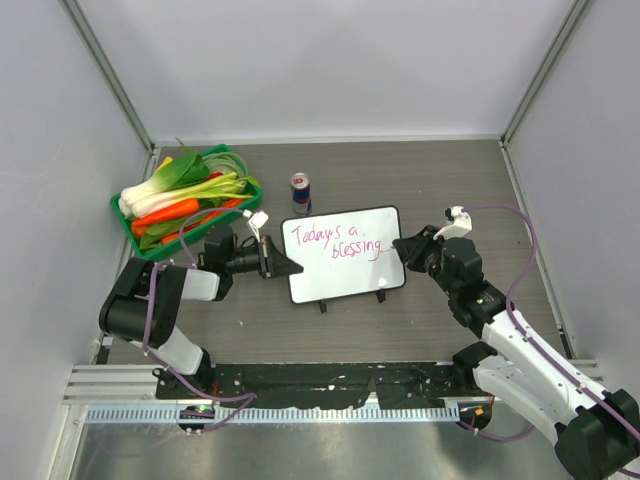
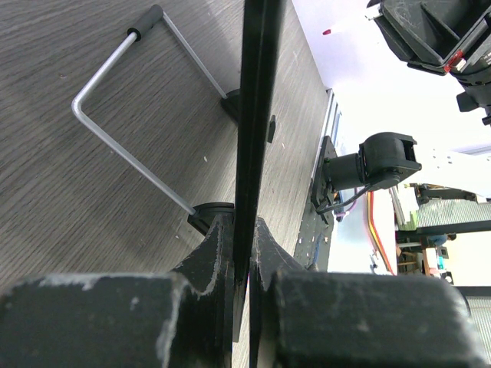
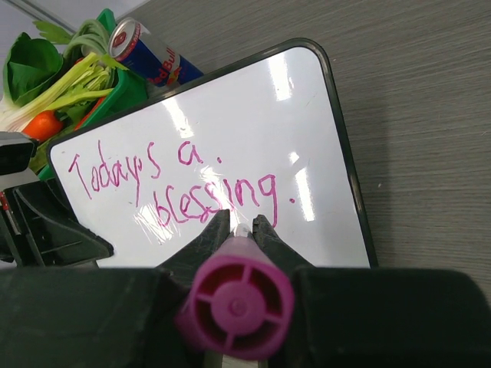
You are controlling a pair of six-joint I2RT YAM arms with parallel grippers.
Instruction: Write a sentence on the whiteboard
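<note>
Next, my right gripper moves down, back onto the tabletop by the board's near edge (image 1: 376, 317), to release the marker. That spot lies bare below the gripper, nearer my base.
The whiteboard (image 1: 345, 282) stands propped on the table's middle, tilted on its stand. The sentence (image 1: 335, 240) is in pink marker on two lines and reads "Today's a blessing." My left gripper (image 1: 285, 268) is shut on the board's left edge. In the left wrist view the board's dark edge (image 2: 257, 115) runs straight between the fingers of the left gripper (image 2: 244, 238). My right gripper (image 1: 403, 247) sits at the board's right edge, shut on a pink marker (image 3: 238, 299). The right gripper (image 3: 242, 222) holds the marker tip just below the word "blessing" of the sentence (image 3: 176, 184) on the whiteboard (image 3: 253, 115).
A green basket (image 1: 252, 190) with leeks, carrots and greens sits at the back left. A drink can (image 1: 300, 192) stands just behind the board. The board's wire stand (image 2: 130, 146) rests on the wood-grain tabletop. Grey walls close in the left, back and right sides.
</note>
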